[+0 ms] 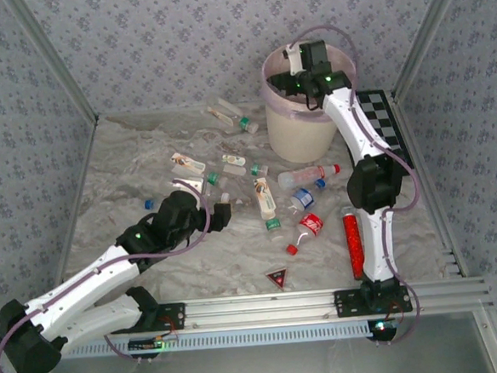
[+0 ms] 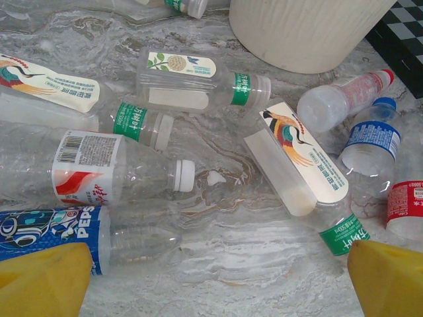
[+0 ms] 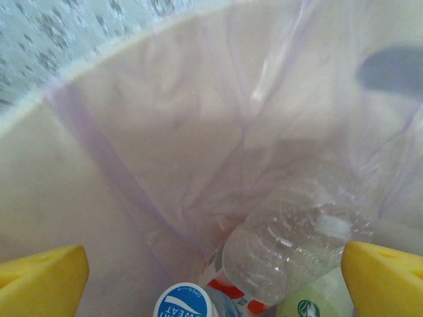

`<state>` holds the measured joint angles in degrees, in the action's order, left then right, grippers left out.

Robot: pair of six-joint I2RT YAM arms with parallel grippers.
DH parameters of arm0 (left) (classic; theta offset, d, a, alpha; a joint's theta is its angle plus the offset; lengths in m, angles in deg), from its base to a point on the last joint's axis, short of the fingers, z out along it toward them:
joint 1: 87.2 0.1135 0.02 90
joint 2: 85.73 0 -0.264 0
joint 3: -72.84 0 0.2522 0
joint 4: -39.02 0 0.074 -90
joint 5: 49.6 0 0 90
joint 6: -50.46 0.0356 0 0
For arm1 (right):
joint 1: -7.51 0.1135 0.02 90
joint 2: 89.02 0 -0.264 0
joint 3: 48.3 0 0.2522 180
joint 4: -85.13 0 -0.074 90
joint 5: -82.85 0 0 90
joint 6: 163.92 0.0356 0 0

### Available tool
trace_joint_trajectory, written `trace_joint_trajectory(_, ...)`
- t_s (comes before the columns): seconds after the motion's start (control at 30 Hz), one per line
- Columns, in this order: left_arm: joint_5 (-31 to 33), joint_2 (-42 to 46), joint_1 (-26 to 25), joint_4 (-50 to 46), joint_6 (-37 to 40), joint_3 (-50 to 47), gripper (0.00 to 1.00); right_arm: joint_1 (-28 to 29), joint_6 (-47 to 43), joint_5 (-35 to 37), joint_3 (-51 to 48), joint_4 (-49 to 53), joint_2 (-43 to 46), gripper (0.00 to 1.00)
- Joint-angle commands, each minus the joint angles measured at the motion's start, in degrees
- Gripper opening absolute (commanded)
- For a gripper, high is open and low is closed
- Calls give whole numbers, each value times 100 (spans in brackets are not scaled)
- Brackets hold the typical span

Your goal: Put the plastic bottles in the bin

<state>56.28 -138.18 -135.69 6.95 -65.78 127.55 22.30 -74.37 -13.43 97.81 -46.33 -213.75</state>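
Observation:
I will next turn my left gripper and lower it onto the Pepsi bottle's clear end (image 2: 129,241), which is below it beside one fingertip, because the bottle points across the gap.
Several plastic bottles (image 1: 266,196) lie scattered on the marbled table in front of the bin (image 1: 300,132), a cream bucket with a pale pink liner. My right gripper (image 1: 304,67) hangs over the bin's mouth, open. In the right wrist view its yellow fingertips (image 3: 43,281) stand wide apart above a clear bottle (image 3: 291,251) that rests on other bottles inside the liner (image 3: 165,132). My left gripper (image 1: 221,216) is low over the table, open and holding nothing (image 2: 215,284). A Pepsi bottle (image 2: 59,231) lies by its left finger and a bird-label bottle (image 2: 297,158) ahead on the right.
A red glittery tube (image 1: 353,246) lies beside the right arm and a small red triangle (image 1: 277,277) near the front rail (image 1: 265,306). A checkerboard (image 1: 389,121) sits right of the bin. Patterned walls close in the table on three sides.

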Motion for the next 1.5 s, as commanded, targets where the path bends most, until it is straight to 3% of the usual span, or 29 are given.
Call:
trace_joint_trajectory(0.0,-16,112,50,-55,-44,104,99,-19,-69,178,644,696,318,100)
trace_joint_trajectory(0.13,192,112,98,-273,-311,170,99,-123,-55,367,1002,1009,612,100)
trace_joint_trajectory(0.23,565,81,266,-830,-998,344,99,-242,133,548,979,1203,972,100)
trace_joint_trajectory(0.43,1153,158,502,-1245,-3114,295,99,-426,713,388,102,1403,2119,100)
trace_joint_trajectory(0.6,1290,57,571,-508,-5269,-267,94,-440,918,-580,-1510,1226,3225,100)
trace_joint_trajectory(0.83,1204,-836,604,-440,-6124,18,97,-693,1470,-1588,-3608,1001,4278,100)
trace_joint_trajectory(0.97,1032,-1273,622,-40,-6151,27,97,-977,1671,-1907,-4653,675,4791,100)
trace_joint_trajectory(1.47,137,-2576,951,884,-6708,-104,91,-1118,1952,-2378,-6722,-184,6425,100)
